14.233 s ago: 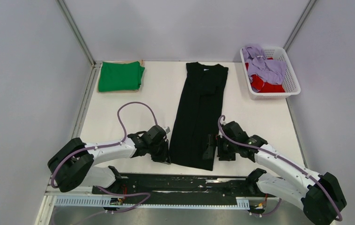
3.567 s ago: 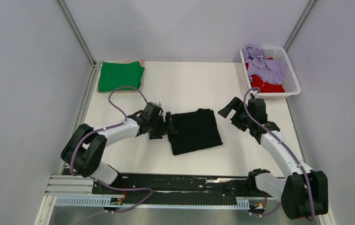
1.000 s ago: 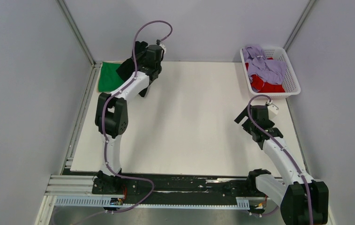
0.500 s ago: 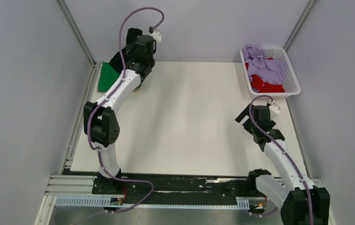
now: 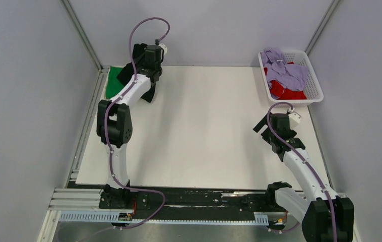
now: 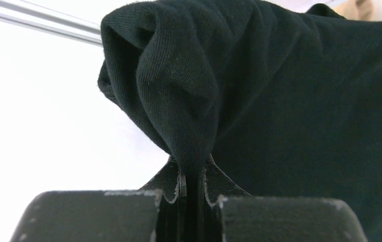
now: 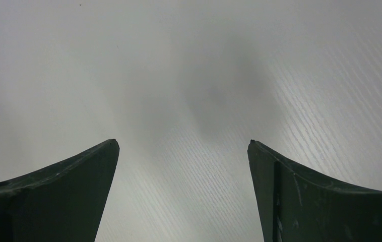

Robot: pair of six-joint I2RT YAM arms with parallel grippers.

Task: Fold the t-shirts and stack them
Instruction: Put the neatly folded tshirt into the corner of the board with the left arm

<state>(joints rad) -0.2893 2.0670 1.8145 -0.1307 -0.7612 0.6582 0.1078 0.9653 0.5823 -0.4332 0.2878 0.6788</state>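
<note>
My left gripper is about to shift left in the top view, toward the green t-shirt's far corner (image 5: 115, 70), then release, because the t-shirt's side toward the wall is still uncovered.
My left gripper (image 5: 138, 70) reaches to the far left corner and is shut on the black t-shirt (image 5: 149, 94). In the left wrist view the black t-shirt (image 6: 290, 101) hangs bunched from the closed left gripper (image 6: 193, 177). It hangs over the folded green t-shirt (image 5: 111, 86), partly covering it; whether they touch I cannot tell. My right gripper (image 5: 265, 124) hovers open at the right of the table, nothing between its fingers (image 7: 73, 176). In the right wrist view the right gripper (image 7: 184, 146) shows only bare tabletop.
A white lattice basket (image 5: 300, 103) stands at the far right corner with a lavender t-shirt (image 5: 285, 70) lying over a red one (image 5: 278, 91). The white table (image 5: 204, 131) is bounded by grey walls left, back and right.
The left arm has carried the black t-shirt up and to the left, over the green one. The right arm has moved to the right.
</note>
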